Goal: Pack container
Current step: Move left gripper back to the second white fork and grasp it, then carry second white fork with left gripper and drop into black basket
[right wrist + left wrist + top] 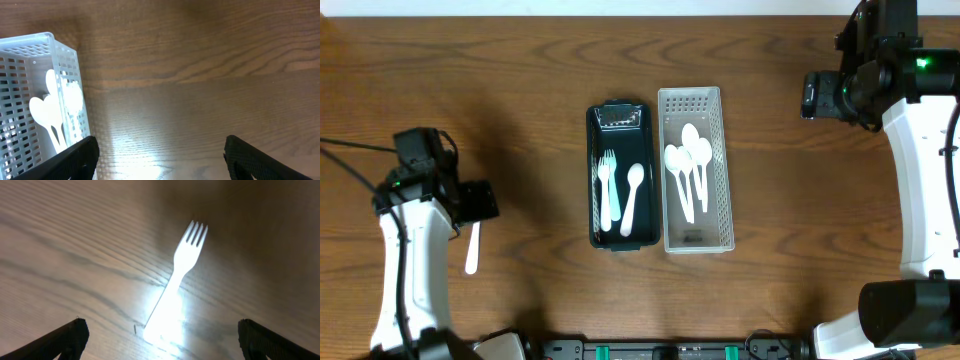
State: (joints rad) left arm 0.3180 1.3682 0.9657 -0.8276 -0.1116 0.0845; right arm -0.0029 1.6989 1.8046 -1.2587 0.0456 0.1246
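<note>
The loose white fork (472, 250) lies slanted below my open fingers, so my left gripper must turn and lower onto its neck.
A black container (642, 222) stands mid-table and holds a white fork (607, 188) and a white spoon (632, 198). Right beside it, a white perforated basket (724, 170) holds several white spoons (688, 165). A loose white fork (472, 250) lies on the table at the left. My left gripper (475, 200) hovers open over it; in the left wrist view the fork (180, 275) lies between the spread fingers (162, 340), untouched. My right gripper (817, 95) is open and empty at the far right, above bare wood (160, 160).
The basket's corner (65, 75) with its spoons (50, 110) shows at the left of the right wrist view. The wooden table (800, 220) spreads around both containers. Black equipment (660, 350) sits along the front edge.
</note>
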